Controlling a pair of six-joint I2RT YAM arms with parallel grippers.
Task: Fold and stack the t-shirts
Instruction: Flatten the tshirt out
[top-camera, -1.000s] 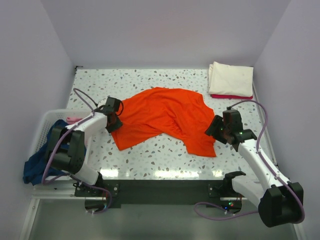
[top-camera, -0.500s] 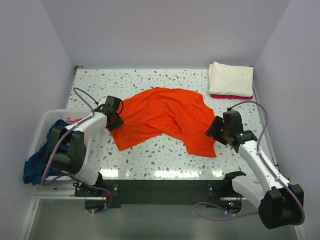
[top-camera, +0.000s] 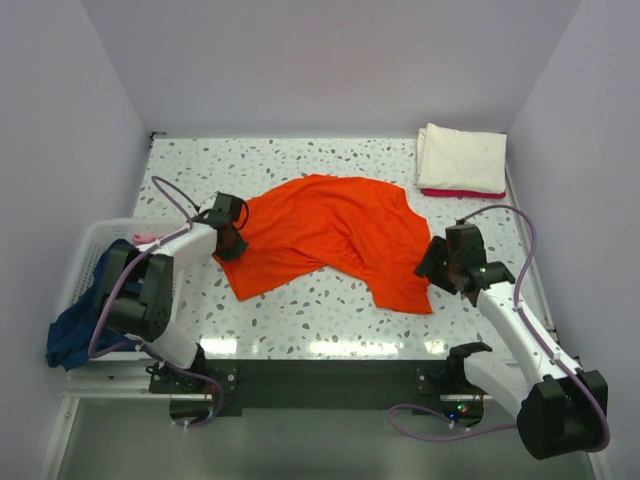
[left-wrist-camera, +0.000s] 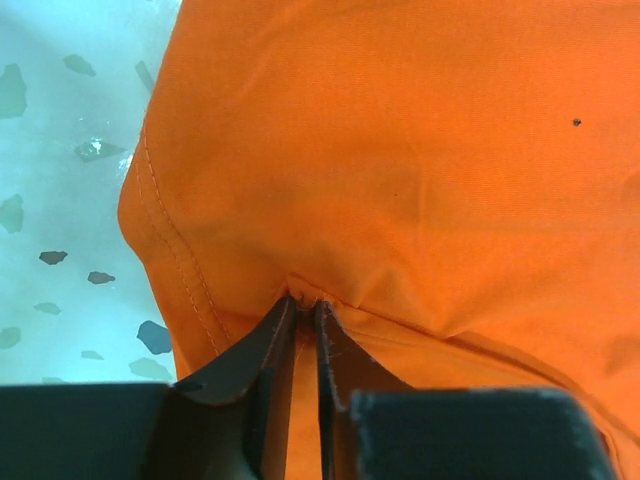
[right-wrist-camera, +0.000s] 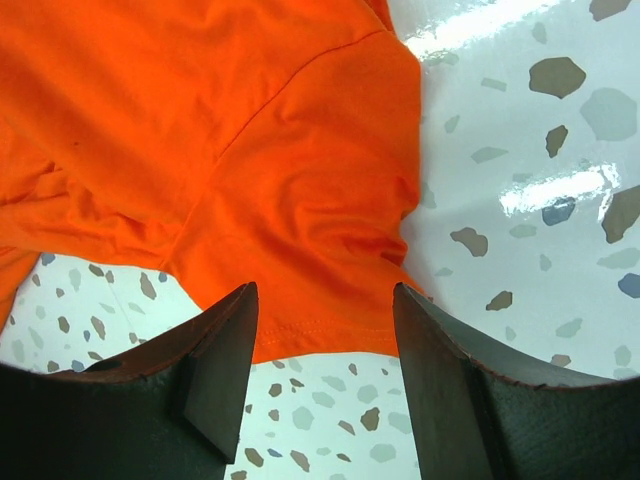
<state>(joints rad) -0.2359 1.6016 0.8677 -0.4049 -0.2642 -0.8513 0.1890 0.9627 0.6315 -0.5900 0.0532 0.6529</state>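
My right gripper moves down and back toward the near table edge onto the sleeve hem's corner (top-camera: 427, 308) (right-wrist-camera: 396, 338) next.
A bright orange t-shirt (top-camera: 330, 235) lies crumpled in the middle of the speckled table (top-camera: 300, 310). My left gripper (top-camera: 232, 243) is at its left edge and is shut on a pinch of the orange t-shirt (left-wrist-camera: 400, 150) near a stitched hem. My right gripper (top-camera: 432, 262) is open at the shirt's right side, its fingers (right-wrist-camera: 225, 360) straddling the hem of the orange sleeve (right-wrist-camera: 300, 240) above the table. A folded cream-white t-shirt (top-camera: 461, 158) lies on a folded red t-shirt (top-camera: 450, 193) at the back right. A navy blue t-shirt (top-camera: 78, 325) and a bit of pink t-shirt (top-camera: 146, 239) lie in the basket.
A white slatted basket (top-camera: 95, 238) stands at the left table edge beside the left arm. Pale walls close in the table on the back, left and right. A dark strip (top-camera: 320, 375) with the arm bases runs along the near edge.
My left gripper has barely moved at the shirt's left edge. My right gripper has barely shifted. The shirt's outline is unchanged.
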